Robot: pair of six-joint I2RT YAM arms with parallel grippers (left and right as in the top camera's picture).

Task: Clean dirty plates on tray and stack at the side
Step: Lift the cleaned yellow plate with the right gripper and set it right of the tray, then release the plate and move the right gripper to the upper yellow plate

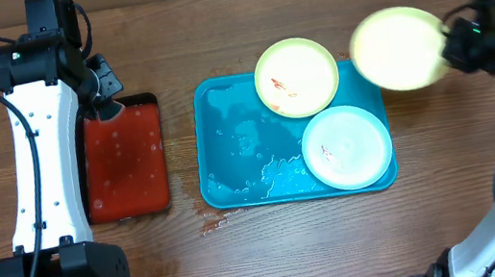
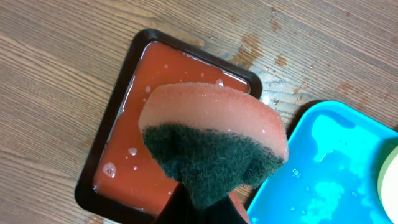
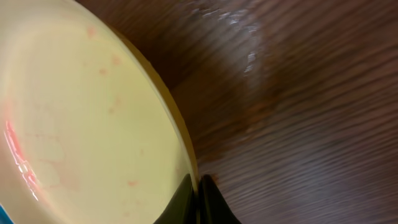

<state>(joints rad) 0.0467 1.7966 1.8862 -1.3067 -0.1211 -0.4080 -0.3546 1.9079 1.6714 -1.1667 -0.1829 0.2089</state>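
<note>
I will next bring my right gripper down and back to the clear spot of bare wood beside the blue tray, and let go of the plate's rim there.
My right gripper [image 1: 452,37] is shut on the rim of a yellow-green plate [image 1: 398,49] and holds it tilted in the air just past the blue tray's [image 1: 230,151] far right corner. In the right wrist view the plate [image 3: 81,124] shows faint red smears, with my fingers [image 3: 198,196] pinching its edge. A second yellow-green plate [image 1: 296,77] and a light blue plate [image 1: 347,147], both smeared, lie on the wet tray. My left gripper [image 1: 106,95] is shut on a pink and green sponge [image 2: 211,140] above the red tray [image 2: 118,155].
The red, black-edged tray [image 1: 124,161] holds soapy liquid at the left. The blue tray's corner [image 2: 336,168] shows in the left wrist view, with water and foam on it. A small spill [image 1: 216,223] lies on the wooden table before the blue tray.
</note>
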